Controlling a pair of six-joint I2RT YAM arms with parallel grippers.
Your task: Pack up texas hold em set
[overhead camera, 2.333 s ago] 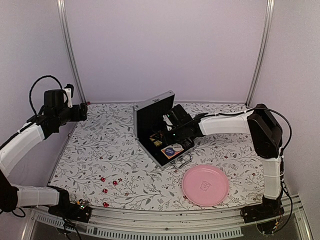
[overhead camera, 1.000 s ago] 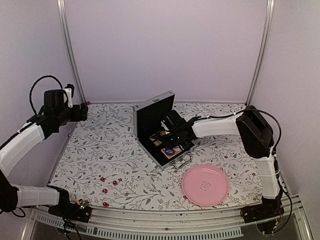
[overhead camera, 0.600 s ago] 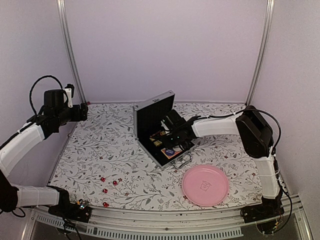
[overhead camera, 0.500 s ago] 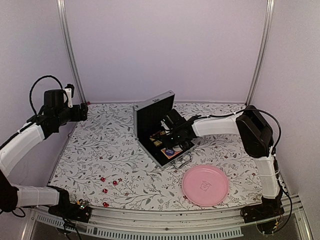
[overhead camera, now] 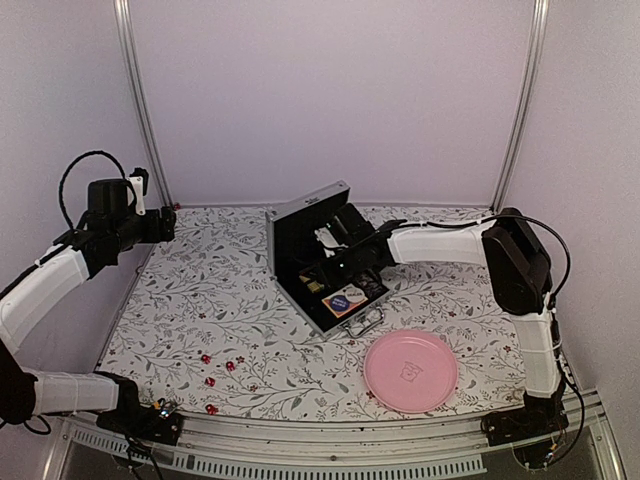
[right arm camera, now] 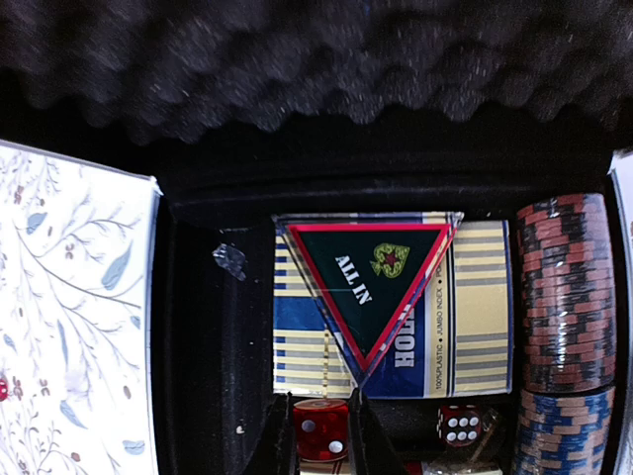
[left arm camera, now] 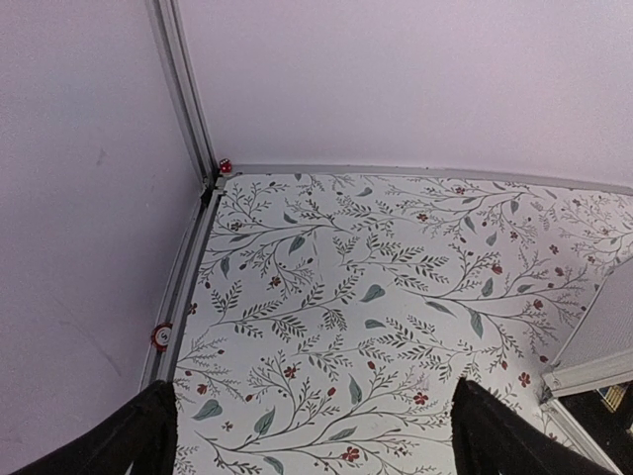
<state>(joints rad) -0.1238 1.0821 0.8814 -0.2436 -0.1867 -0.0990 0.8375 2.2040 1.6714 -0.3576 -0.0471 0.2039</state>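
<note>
Next, my right gripper goes down toward the right in the wrist view into the gap beside the loose red die and releases, since the gap has room.
The texas hold em set is a silver case (overhead camera: pixel 300 215) lying open mid-table, its black foam lid (right arm camera: pixel 316 59) standing up. Inside lie a striped card deck (right arm camera: pixel 475 307) under a triangular "ALL IN" marker (right arm camera: pixel 371 272), brown chips (right arm camera: pixel 566 297), blue chips (right arm camera: pixel 564 430) and a loose red die (right arm camera: pixel 457 424). My right gripper (right arm camera: pixel 321 435) reaches into the case, shut on another red die (right arm camera: pixel 321 427) just in front of the deck. Several red dice (overhead camera: pixel 230 366) lie on the cloth near the front left. My left gripper (left arm camera: pixel 315 435) hangs open over the far left corner, holding nothing.
A pink plate (overhead camera: pixel 411 370) sits at the front right beside the case's handle (overhead camera: pixel 366 325). A red chip (left arm camera: pixel 160 336) rests on the left rail and a small red piece (left arm camera: pixel 226 165) in the far left corner. Walls close in on three sides.
My right gripper has drawn back a little toward the case's far side, still shut on the die. The left arm has stayed still.
</note>
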